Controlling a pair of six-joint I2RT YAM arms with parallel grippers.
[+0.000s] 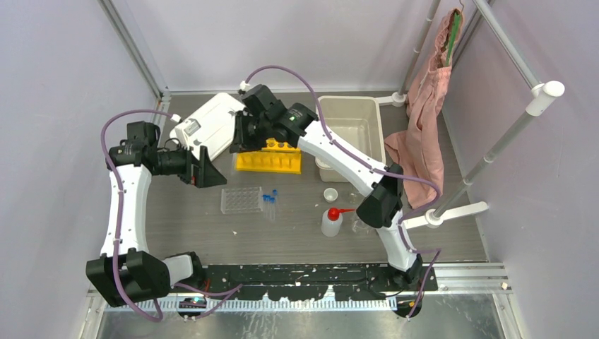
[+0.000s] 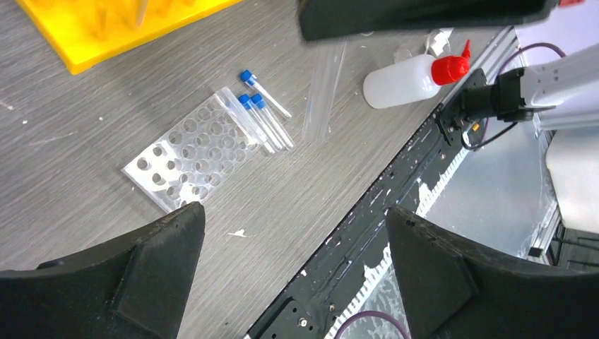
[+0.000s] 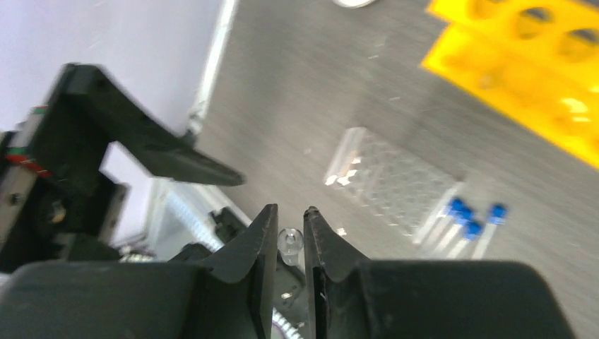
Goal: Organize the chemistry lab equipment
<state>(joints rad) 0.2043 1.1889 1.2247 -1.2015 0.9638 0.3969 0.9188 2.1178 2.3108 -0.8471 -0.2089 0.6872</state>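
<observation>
My right gripper moves down and to its right in the top view next, since the yellow rack's front pegs lie there below it. It releases the clear glass tube there.
My right gripper [image 1: 239, 145] is shut on a clear glass tube [image 3: 289, 243] and hovers at the left end of the yellow rack [image 1: 268, 159]; the tube's round end shows between the fingers [image 3: 263, 233]. My left gripper [image 1: 210, 169] is open and empty, in the air left of the rack; below it lie the clear tray [image 2: 191, 159] and three blue-capped vials [image 2: 263, 116]. The white squeeze bottle [image 1: 330, 220] with red spout stands at front centre, the tiny white cup [image 1: 330, 193] behind it. A glass beaker [image 1: 359, 226] is partly hidden by the right arm.
A white bin [image 1: 351, 127] stands at the back right, and a white box [image 1: 208, 123] at the back left. The pink cloth [image 1: 424, 134] hangs at the right beside the white pole stand [image 1: 487, 159]. The black base rail [image 1: 304, 272] runs along the near edge.
</observation>
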